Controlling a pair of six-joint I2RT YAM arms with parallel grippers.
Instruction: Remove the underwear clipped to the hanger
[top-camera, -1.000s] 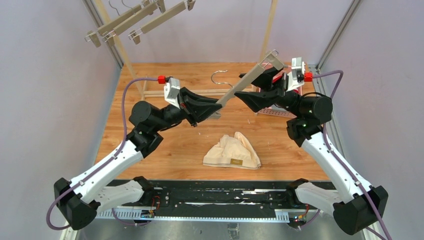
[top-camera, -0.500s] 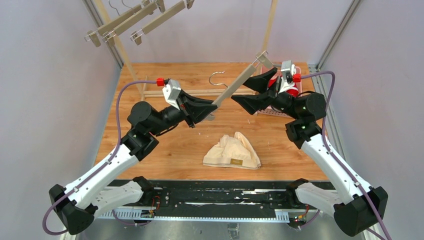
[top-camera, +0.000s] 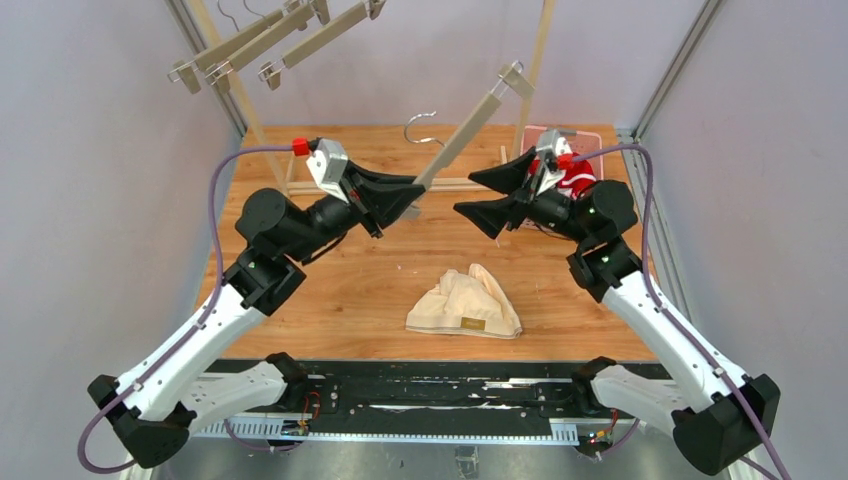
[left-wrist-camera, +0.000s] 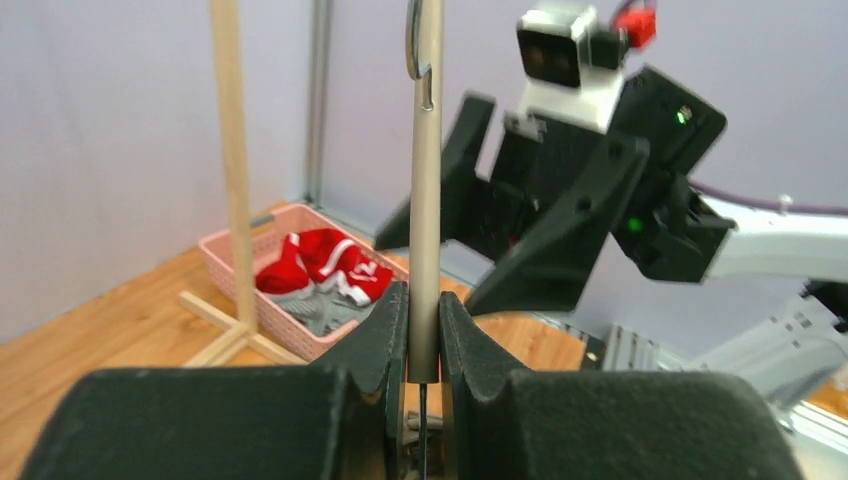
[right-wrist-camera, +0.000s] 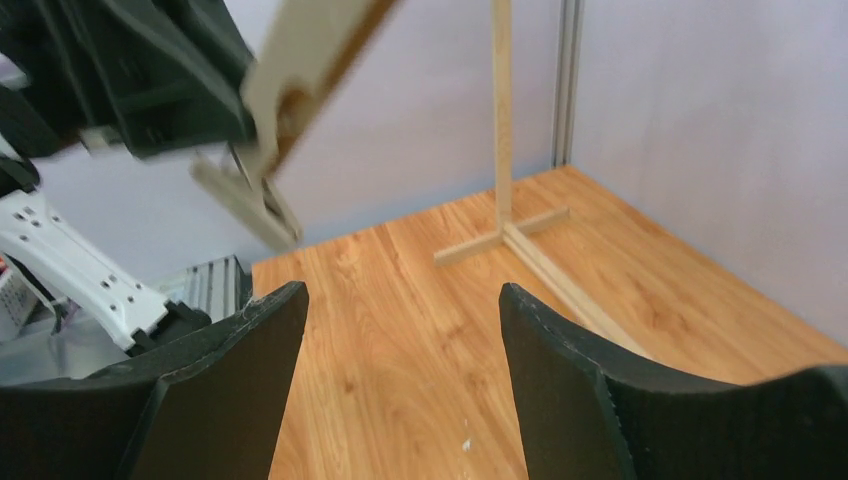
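Note:
The cream underwear is still outside the basket (left-wrist-camera: 235, 265). My right gripper should next move back and down and tilt its fingers onto the bunched middle of the cream underwear (top-camera: 465, 303).
My left gripper (top-camera: 405, 195) is shut on the low end of a grey-beige clip hanger (top-camera: 465, 125) and holds it slanting up toward the back right; the bar stands upright between the jaws in the left wrist view (left-wrist-camera: 424, 330). No cloth hangs from it. My right gripper (top-camera: 463, 194) is wide open and empty, just right of and below the hanger. The hanger's clip end (right-wrist-camera: 250, 205) shows at the upper left of the right wrist view. The cream underwear (top-camera: 465, 303) lies on the table. The red underwear (left-wrist-camera: 325, 262) and the grey underwear (left-wrist-camera: 320, 310) lie in a pink basket (left-wrist-camera: 235, 265).
A wooden rack with a far-right post (top-camera: 540, 60) and a cross foot (top-camera: 300, 185) stands at the back. Several empty hangers (top-camera: 270, 40) hang on it at the top left. The pink basket (top-camera: 530, 135) sits at the back right behind my right arm.
My left gripper has raised the hanger and carried it toward the back. My right gripper has come away from the hanger's far end and moved down below it.

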